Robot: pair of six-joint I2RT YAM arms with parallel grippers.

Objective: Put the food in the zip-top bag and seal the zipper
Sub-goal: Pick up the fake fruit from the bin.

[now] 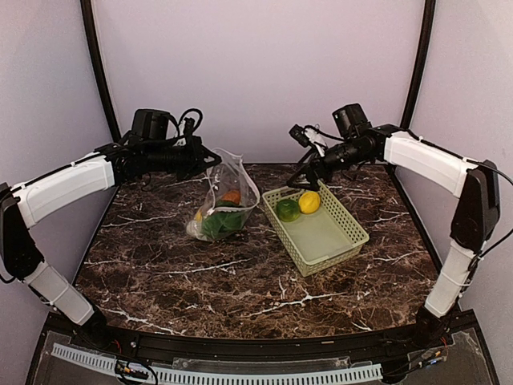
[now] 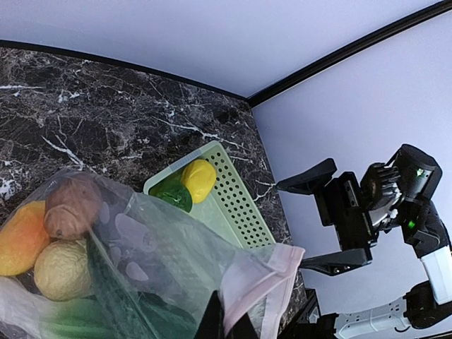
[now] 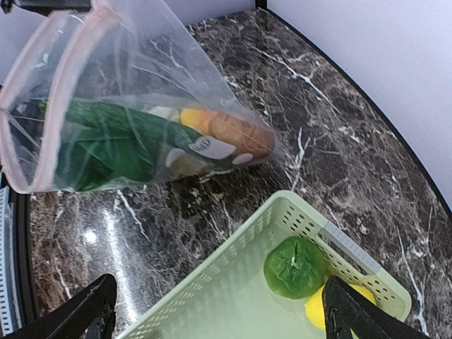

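The bag's opening is wide open and the green pepper (image 1: 287, 211) (image 3: 294, 267) is still in the basket. My right gripper will next go down over the pepper and close around it.
The clear zip-top bag (image 1: 227, 196) stands tilted on the table with its mouth held up. My left gripper (image 1: 210, 159) is shut on the bag's mouth edge by the pink zipper (image 2: 263, 277); its fingers (image 2: 215, 321) pinch the plastic. Inside the bag lie the bok choy (image 3: 106, 141), an orange-yellow piece (image 2: 20, 239), a red-brown piece (image 2: 70, 206) and a pale yellow piece (image 2: 60, 270). The mouth gapes open in the right wrist view (image 3: 42, 78). My right gripper (image 1: 307, 178) is open and empty above the far end of the basket, over the green pepper (image 3: 294, 267) and lemon (image 1: 309, 201).
The light green lattice basket (image 1: 329, 237) sits right of the bag, angled toward the front right, with the pepper and lemon at its far end. Purple walls close in the back and sides of the dark marble table (image 1: 200, 281).
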